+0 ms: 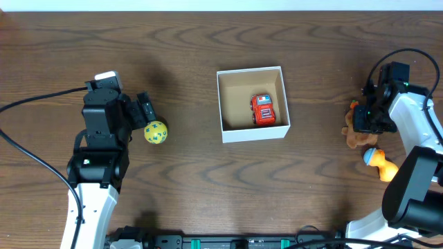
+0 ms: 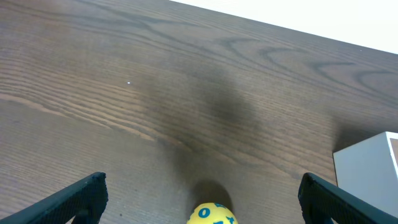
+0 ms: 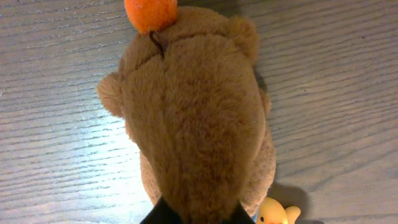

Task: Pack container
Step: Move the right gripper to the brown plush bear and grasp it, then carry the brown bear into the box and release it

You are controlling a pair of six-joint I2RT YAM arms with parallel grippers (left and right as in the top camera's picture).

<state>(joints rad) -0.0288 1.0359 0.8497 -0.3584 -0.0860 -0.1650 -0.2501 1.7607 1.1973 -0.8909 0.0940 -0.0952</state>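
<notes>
My right gripper will lift the bear over the box next and then lower it beside the red car, where the box's tan bottom is empty (image 1: 237, 103).
The container (image 1: 228, 135) is a white-walled open cardboard box with a tan inside, at the table's middle; a red toy car (image 1: 262, 110) lies in it. Its corner shows in the left wrist view (image 2: 367, 168). A yellow ball with blue marks (image 1: 156, 132) lies left of it. My left gripper (image 1: 147, 115) is open, its fingers wide and well above the table (image 2: 212, 214). My right gripper (image 1: 365, 122) is shut on a brown plush bear (image 1: 355, 133), which fills the right wrist view (image 3: 193, 118).
A yellow-orange rubber duck (image 1: 380, 162) lies just in front of the bear, its head showing in the right wrist view (image 3: 277, 213). Black cables run at the left and right table edges. The table's far edge shows in the left wrist view.
</notes>
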